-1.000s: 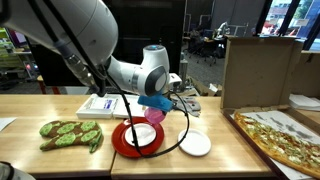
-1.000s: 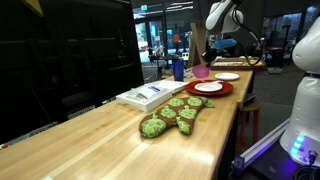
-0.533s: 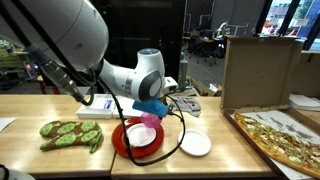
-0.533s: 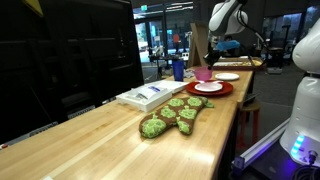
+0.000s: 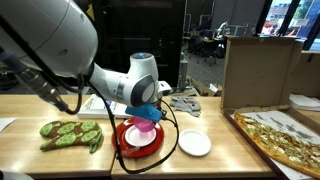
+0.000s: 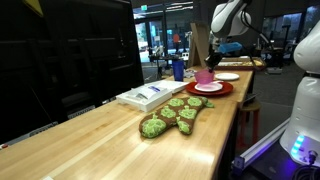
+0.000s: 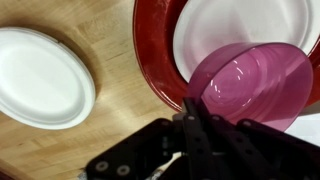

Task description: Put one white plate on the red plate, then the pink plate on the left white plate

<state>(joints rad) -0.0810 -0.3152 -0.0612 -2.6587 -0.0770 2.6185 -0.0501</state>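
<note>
My gripper will next move the tilted pink bowl away from the lone plate and lower it over the middle of the stacked white plate.
The large red plate (image 5: 124, 143) (image 6: 222, 89) lies on the wooden table with one white plate (image 5: 141, 140) (image 6: 208, 86) on it. My gripper (image 5: 150, 113) (image 7: 195, 118) is shut on the rim of the pink bowl (image 5: 146, 128) (image 7: 255, 85), which hangs tilted just above that stacked white plate (image 7: 240, 30). In the wrist view the red plate's rim (image 7: 155, 50) curves round it. The other white plate (image 5: 195, 144) (image 7: 40, 75) (image 6: 227, 76) rests alone on the table beside the red plate.
A green oven mitt (image 5: 72, 133) (image 6: 172, 116) and a white box (image 5: 98, 104) lie on the table. A cardboard box (image 5: 258, 70) stands behind a pizza (image 5: 285, 135). A blue cup (image 6: 178, 70) stands near the plates.
My arm has come down and slightly sideways with the pink bowl, bringing it closer over the white plate on the red plate. The grip has stayed shut.
</note>
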